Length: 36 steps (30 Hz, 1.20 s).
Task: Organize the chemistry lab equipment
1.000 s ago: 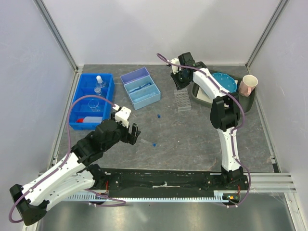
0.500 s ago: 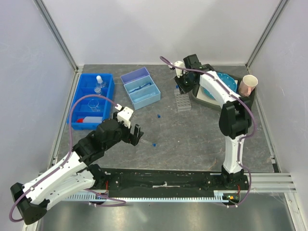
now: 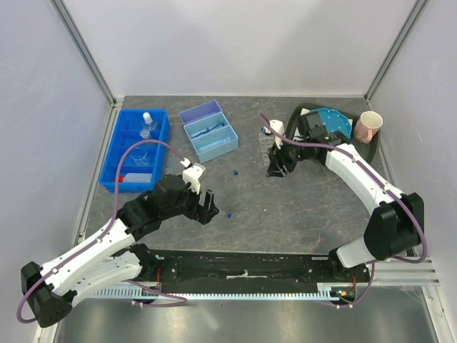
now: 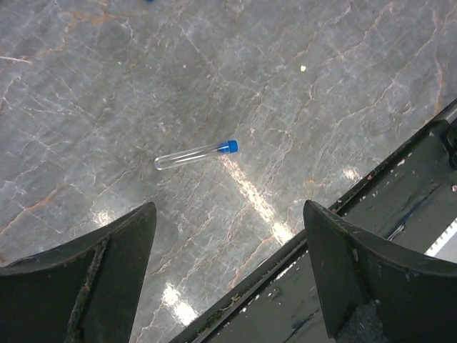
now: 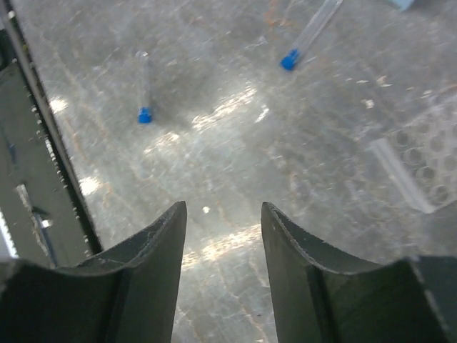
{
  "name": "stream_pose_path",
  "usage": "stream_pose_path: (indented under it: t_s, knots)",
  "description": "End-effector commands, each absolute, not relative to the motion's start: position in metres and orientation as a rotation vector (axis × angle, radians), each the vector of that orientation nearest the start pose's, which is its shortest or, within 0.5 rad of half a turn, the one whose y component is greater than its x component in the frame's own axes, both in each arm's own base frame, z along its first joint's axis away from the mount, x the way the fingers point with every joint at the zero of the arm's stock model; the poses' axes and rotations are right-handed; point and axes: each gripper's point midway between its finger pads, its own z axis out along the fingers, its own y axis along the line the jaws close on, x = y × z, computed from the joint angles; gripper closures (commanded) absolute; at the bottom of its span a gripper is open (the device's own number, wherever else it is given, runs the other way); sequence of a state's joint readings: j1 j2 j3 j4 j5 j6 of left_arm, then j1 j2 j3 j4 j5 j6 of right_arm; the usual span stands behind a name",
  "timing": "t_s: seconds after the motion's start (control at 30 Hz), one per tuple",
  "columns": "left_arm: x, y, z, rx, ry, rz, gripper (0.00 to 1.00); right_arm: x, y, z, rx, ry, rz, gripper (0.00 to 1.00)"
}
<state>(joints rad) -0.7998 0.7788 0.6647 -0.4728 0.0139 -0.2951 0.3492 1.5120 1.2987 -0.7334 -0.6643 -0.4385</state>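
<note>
The left gripper should next move outward, turn and go down onto the second tube's blue-end with the cap (image 3: pixel 235 171) (image 4: pixel 149 1), because it lies outward of the gripper, clear of the light-blue box.
A blue-capped clear tube (image 3: pixel 226 213) lies on the grey table just right of my left gripper (image 3: pixel 207 203). In the left wrist view this tube (image 4: pixel 196 153) lies ahead of the open, empty left gripper (image 4: pixel 225 268). A second blue-capped tube (image 3: pixel 235 172) lies further back. My right gripper (image 3: pixel 276 167) hovers well above the table, open and empty. The right wrist view shows both tubes, one (image 5: pixel 144 89) and the other (image 5: pixel 308 37), beyond the gripper (image 5: pixel 223 214), and a clear tube rack (image 5: pixel 423 156) at the right. A white squeeze bottle (image 3: pixel 136 179) and glass flasks (image 3: pixel 140 152) sit in the blue bin (image 3: pixel 163 136).
An open light-blue box (image 3: pixel 209 133) stands at the back centre. A round blue disc (image 3: pixel 334 121) rests in a dark tray at the back right, next to a pink cup (image 3: pixel 368 126). A black rail (image 3: pixel 243 268) runs along the near table edge.
My right arm has swung from the back, over the rack, forward and up toward the table's middle. My left gripper has shifted slightly right toward the near tube.
</note>
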Motion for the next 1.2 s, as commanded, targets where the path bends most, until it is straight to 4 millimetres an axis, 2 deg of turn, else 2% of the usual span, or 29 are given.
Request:
stream_pose_path:
  t_s: [0.0, 0.03, 0.07, 0.1, 0.13, 0.2, 0.27, 0.3, 0.33, 0.43, 0.5, 0.57, 0.63, 0.67, 0.7, 0.77, 0.8, 0.9, 1.17]
  knots:
    - [0.175, -0.21, 0.162, 0.699, 2.184, -0.624, 0.1, 0.284, 0.224, 0.2, -1.2, 1.891, 0.897, 0.42]
    - [0.182, -0.212, 0.173, 0.717, 2.16, -0.6, 0.09, 0.28, 0.223, 0.198, -1.192, 1.868, 0.909, 0.41]
    - [0.186, -0.21, 0.173, 0.724, 2.178, -0.556, 0.07, 0.279, 0.222, 0.197, -1.181, 1.862, 0.922, 0.39]
    - [0.195, -0.212, 0.163, 0.736, 2.227, -0.5, 0.07, 0.278, 0.221, 0.195, -1.167, 1.862, 0.93, 0.36]
    - [0.204, -0.219, 0.176, 0.724, 2.214, -0.503, 0.07, 0.28, 0.215, 0.198, -1.143, 1.86, 0.918, 0.35]
    - [0.217, -0.23, 0.174, 0.657, 2.258, -0.493, 0.07, 0.284, 0.209, 0.196, -1.1, 1.868, 0.913, 0.31]
    - [0.235, -0.242, 0.162, 0.59, 2.315, -0.461, 0.08, 0.288, 0.199, 0.198, -1.058, 1.873, 0.924, 0.3]
    - [0.248, -0.247, 0.164, 0.494, 2.313, -0.452, 0.08, 0.289, 0.196, 0.198, -1.044, 1.875, 0.928, 0.29]
    - [0.259, -0.253, 0.153, 0.448, 2.348, -0.422, 0.08, 0.291, 0.19, 0.2, -1.018, 1.876, 0.936, 0.28]
    - [0.29, -0.259, 0.138, 0.194, 2.419, -0.385, 0.09, 0.295, 0.181, 0.204, -0.972, 1.881, 0.929, 0.28]
    - [0.307, -0.255, 0.128, -0.033, 2.468, -0.367, 0.12, 0.296, 0.178, 0.207, -0.961, 1.877, 0.925, 0.29]
    - [0.325, -0.258, 0.118, -0.224, 2.487, -0.355, 0.17, 0.295, 0.177, 0.211, -0.958, 1.864, 0.913, 0.29]
    - [0.34, -0.257, 0.115, -0.322, 2.476, -0.32, 0.32, 0.295, 0.175, 0.213, -0.952, 1.865, 0.9, 0.28]
    - [0.347, -0.254, 0.103, -0.399, 2.48, -0.275, 0.34, 0.296, 0.174, 0.214, -0.948, 1.863, 0.893, 0.28]
    - [0.357, -0.257, 0.108, -0.434, 2.459, -0.275, 0.37, 0.297, 0.173, 0.215, -0.945, 1.862, 0.89, 0.28]
    - [0.366, -0.251, 0.091, -0.518, 2.466, -0.199, 0.4, 0.296, 0.174, 0.215, -0.946, 1.862, 0.893, 0.28]
    - [0.374, -0.255, 0.097, -0.536, 2.451, -0.208, 0.41, 0.296, 0.173, 0.214, -0.94, 1.865, 0.893, 0.28]
    - [0.387, -0.259, 0.089, -0.582, 2.46, -0.175, 0.43, 0.297, 0.174, 0.214, -0.939, 1.868, 0.897, 0.28]
    - [0.403, -0.268, 0.065, -0.64, 2.49, -0.12, 0.49, 0.298, 0.172, 0.212, -0.933, 1.876, 0.888, 0.28]
